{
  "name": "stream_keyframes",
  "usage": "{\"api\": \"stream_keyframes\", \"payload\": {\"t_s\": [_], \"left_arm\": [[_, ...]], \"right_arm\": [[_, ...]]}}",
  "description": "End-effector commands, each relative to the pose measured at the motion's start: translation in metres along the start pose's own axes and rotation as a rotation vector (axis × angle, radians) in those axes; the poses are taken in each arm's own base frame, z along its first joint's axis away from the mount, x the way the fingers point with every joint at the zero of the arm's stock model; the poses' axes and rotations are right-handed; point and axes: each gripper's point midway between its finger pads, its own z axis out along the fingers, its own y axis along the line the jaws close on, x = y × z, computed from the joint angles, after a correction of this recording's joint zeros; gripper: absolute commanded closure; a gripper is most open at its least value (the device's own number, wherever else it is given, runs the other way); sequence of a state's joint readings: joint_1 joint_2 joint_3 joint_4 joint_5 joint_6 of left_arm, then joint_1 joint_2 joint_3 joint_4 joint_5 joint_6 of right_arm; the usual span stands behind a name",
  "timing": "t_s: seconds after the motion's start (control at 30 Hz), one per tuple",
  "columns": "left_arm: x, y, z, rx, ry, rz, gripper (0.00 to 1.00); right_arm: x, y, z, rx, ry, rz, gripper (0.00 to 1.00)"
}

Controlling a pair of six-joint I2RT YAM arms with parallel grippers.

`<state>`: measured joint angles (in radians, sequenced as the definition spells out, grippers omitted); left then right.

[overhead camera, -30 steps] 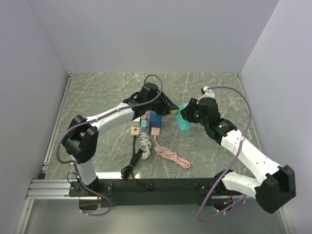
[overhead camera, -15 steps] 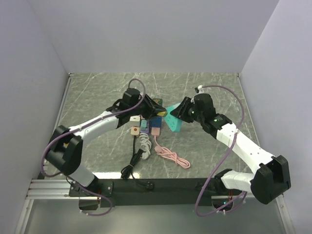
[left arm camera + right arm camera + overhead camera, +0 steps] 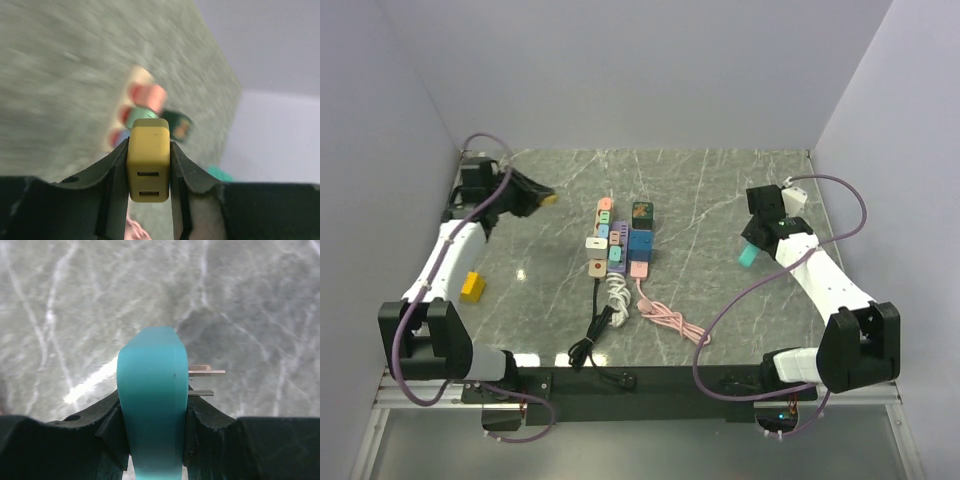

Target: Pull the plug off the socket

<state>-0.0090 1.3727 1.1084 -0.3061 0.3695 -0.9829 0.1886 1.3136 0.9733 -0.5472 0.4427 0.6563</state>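
Note:
The yellow plug should go on the open tabletop beside the yellow block, clear of the power strips. I need to pull my left gripper back next, lower it there and let go of the plug.
My left gripper is shut on a yellow USB plug and holds it above the table's far left, well away from the power strips. In the left wrist view the yellow plug sits between both fingers, with the strips blurred beyond. My right gripper is shut on a teal plug at the right side. In the right wrist view the teal plug fills the jaws and its metal prongs are bare. Several coloured plugs still sit in the strips, next to big blue plugs on a pink strip.
A small yellow block lies on the table at the left. A coiled white cable, a pink cable and a black cable trail from the strips toward the front rail. Walls stand close on both sides.
Both arms have drawn away from the strips. The left swung to the far left with the yellow plug; the right pulled back to the right with the teal plug.

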Motion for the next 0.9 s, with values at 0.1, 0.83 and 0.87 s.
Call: {"api": "stream_keyframes", "payload": {"t_s": [0.1,0.83,0.87], "left_arm": [[-0.090,0.104,-0.040,-0.278,-0.228,0.036,1.00],[-0.109,0.259,-0.046,-0.596,-0.267,-0.236,0.30],[-0.109,0.256,-0.046,-0.582,-0.264,-0.234,0.24]], "right_arm": [[-0.014,-0.034,0.007,0.122,-0.050,0.069,1.00],[-0.037,-0.111,0.043,0.487,-0.039,0.240,1.00],[-0.038,-0.114,0.046,0.514,-0.025,0.234,1.00]]}}
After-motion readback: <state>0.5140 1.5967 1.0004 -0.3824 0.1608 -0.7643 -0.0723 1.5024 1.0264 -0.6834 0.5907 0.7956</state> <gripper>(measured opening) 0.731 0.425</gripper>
